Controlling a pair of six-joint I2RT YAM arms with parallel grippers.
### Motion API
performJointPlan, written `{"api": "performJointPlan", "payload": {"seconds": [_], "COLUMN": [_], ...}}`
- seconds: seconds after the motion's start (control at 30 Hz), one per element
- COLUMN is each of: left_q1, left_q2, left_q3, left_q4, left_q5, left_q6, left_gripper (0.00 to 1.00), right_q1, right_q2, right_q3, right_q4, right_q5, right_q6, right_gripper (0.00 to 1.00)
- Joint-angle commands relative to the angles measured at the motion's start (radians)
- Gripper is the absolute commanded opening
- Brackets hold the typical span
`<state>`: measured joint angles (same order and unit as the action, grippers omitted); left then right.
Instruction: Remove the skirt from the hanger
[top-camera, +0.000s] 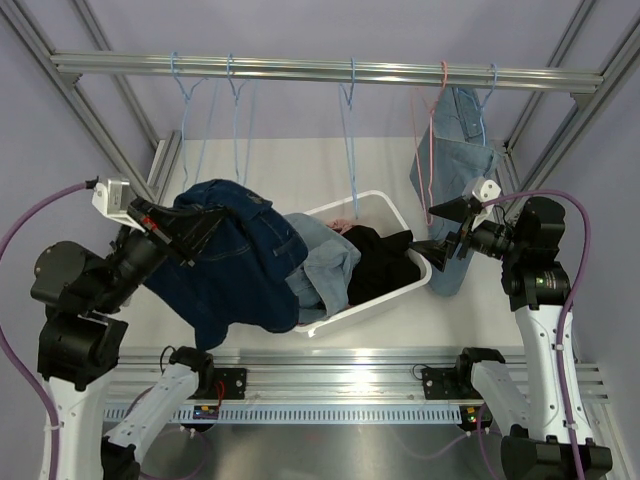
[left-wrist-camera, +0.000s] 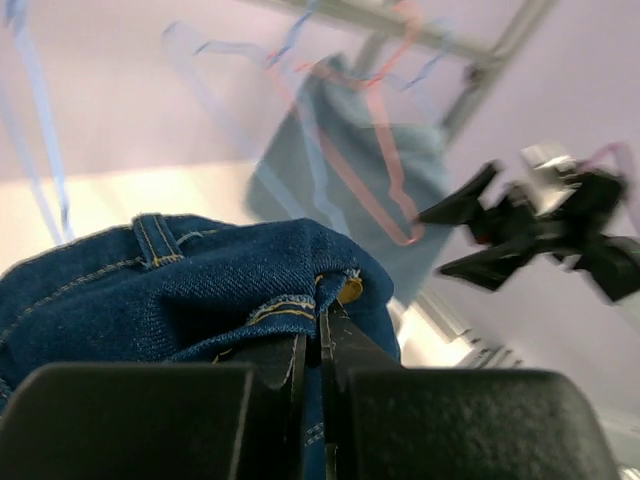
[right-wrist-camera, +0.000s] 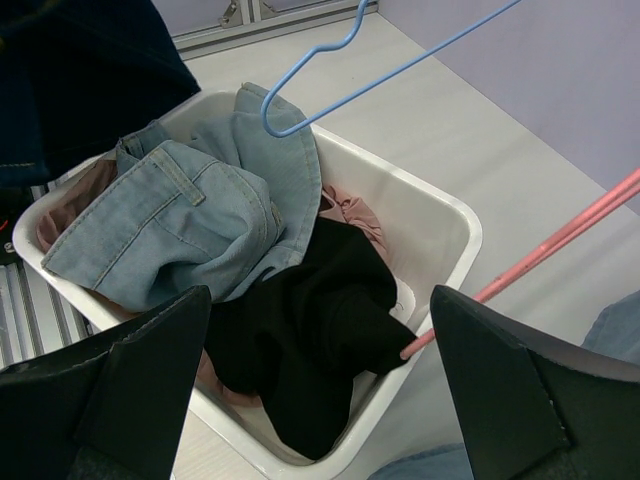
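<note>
The dark blue skirt goes down and to the right in the top view with my left gripper next, for release over the pale denim garment (top-camera: 324, 266). It droops outside the basket (top-camera: 400, 205).
A dark blue denim skirt (top-camera: 235, 265) hangs bunched from my left gripper (top-camera: 158, 222), which is shut on a fold near its waistband (left-wrist-camera: 300, 300). It is off any hanger and droops over the left end of the white basket (top-camera: 400, 205). A lighter denim skirt (top-camera: 455, 150) hangs on a blue hanger (top-camera: 432, 120) from the rail at the right. My right gripper (top-camera: 440, 230) is open just in front of that skirt's lower part, holding nothing. In the right wrist view a pink hanger (right-wrist-camera: 560, 240) crosses near the right finger.
The basket holds a pale denim garment (right-wrist-camera: 180, 210), a black one (right-wrist-camera: 320, 330) and a pink one (right-wrist-camera: 350, 215). Several empty blue hangers (top-camera: 350, 110) hang from the metal rail (top-camera: 320, 68). Frame posts stand at both sides.
</note>
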<state>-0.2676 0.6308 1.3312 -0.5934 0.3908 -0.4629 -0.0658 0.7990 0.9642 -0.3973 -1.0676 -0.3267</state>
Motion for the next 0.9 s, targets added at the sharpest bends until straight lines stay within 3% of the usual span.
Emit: {"api": "performJointPlan", "payload": {"seconds": [0.0, 0.17, 0.23, 0.4, 0.47, 0.6, 0.87], "left_q1": [-0.002, -0.034, -0.105, -0.433, -0.501, -0.536, -0.555], "left_q2": [0.073, 0.177, 0.202, 0.369, 0.427, 0.445, 0.438], "left_q3": [0.083, 0.100, 0.095, 0.172, 0.177, 0.056, -0.385], "left_q4": [0.319, 0.475, 0.500, 0.416, 0.396, 0.461, 0.680], "left_q5": [0.180, 0.180, 0.114, -0.125, -0.176, -0.271, -0.276], "left_q6": [-0.103, -0.194, -0.177, 0.006, 0.044, 0.073, 0.004], "left_gripper": [0.00, 0.00, 0.00, 0.00, 0.00, 0.00, 0.00], "right_q1": [-0.009, -0.009, -0.011, -0.017, -0.022, -0.032, -0.039], "right_q2": [0.002, 0.008, 0.009, 0.011, 0.011, 0.008, 0.011], "right_q3": [0.007, 0.008, 0.008, 0.008, 0.011, 0.015, 0.016], "right_q4": [0.009, 0.009, 0.008, 0.005, 0.000, -0.003, -0.008], "right_q5": [-0.018, -0.012, -0.006, 0.000, 0.001, 0.004, 0.012], "right_q6": [-0.011, -0.012, -0.015, -0.018, -0.021, -0.021, -0.028], "right_gripper": [0.99, 1.00, 1.00, 0.99, 1.00, 0.99, 0.99]}}
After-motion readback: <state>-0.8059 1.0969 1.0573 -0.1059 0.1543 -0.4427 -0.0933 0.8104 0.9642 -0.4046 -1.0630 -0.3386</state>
